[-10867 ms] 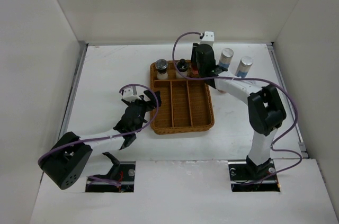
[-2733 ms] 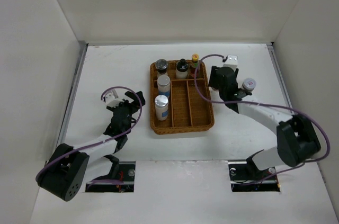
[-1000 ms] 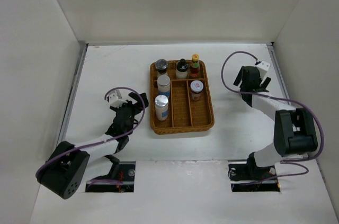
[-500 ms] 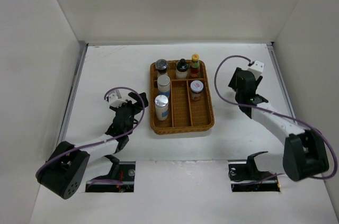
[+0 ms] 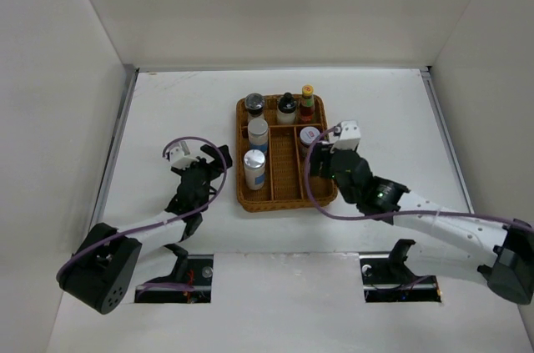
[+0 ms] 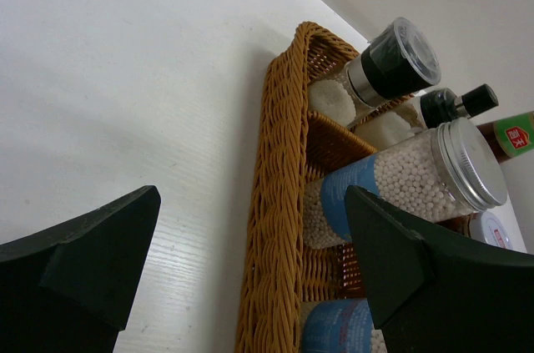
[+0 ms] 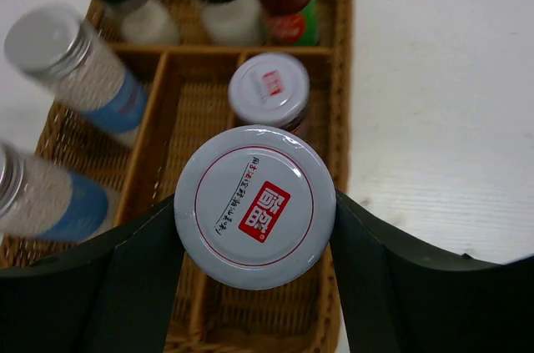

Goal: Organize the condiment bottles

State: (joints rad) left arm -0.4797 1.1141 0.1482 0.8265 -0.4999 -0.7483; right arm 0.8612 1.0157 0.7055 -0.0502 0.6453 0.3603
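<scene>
My right gripper should move down into the near part of the wicker tray's section [image 5: 319, 189] [image 7: 265, 311] below it and let go of the jar, because the section's bottom is bare there beside the standing jar.
The wicker tray [image 5: 288, 198] holds a dark-lidded jar [image 5: 254, 104], a black-capped white bottle [image 5: 287, 104], a red yellow-capped sauce bottle [image 5: 307, 101], two tall white blue-banded cylinders [image 5: 258, 130] [image 5: 254, 166] and a short white-lidded jar [image 5: 309, 134]. My right gripper [image 5: 325, 163] is shut on another short white-lidded jar [image 7: 254, 205] and holds it upright over the tray's right compartment, just nearer than the jar standing there [image 7: 269, 90]. My left gripper [image 5: 210, 171] is open and empty, left of the tray. The left wrist view shows the tray wall [image 6: 279, 203] and a cylinder [image 6: 417, 178].
White walls enclose the table on three sides. The right arm's purple cable [image 5: 310, 178] loops over the tray's near right corner. The tray's middle compartment [image 5: 284, 161] has nothing in it. Bare table lies right of the tray [image 5: 400, 136].
My right arm has swung from the table's far right side over to the tray, carrying a short white-lidded jar. The left arm has hardly moved.
</scene>
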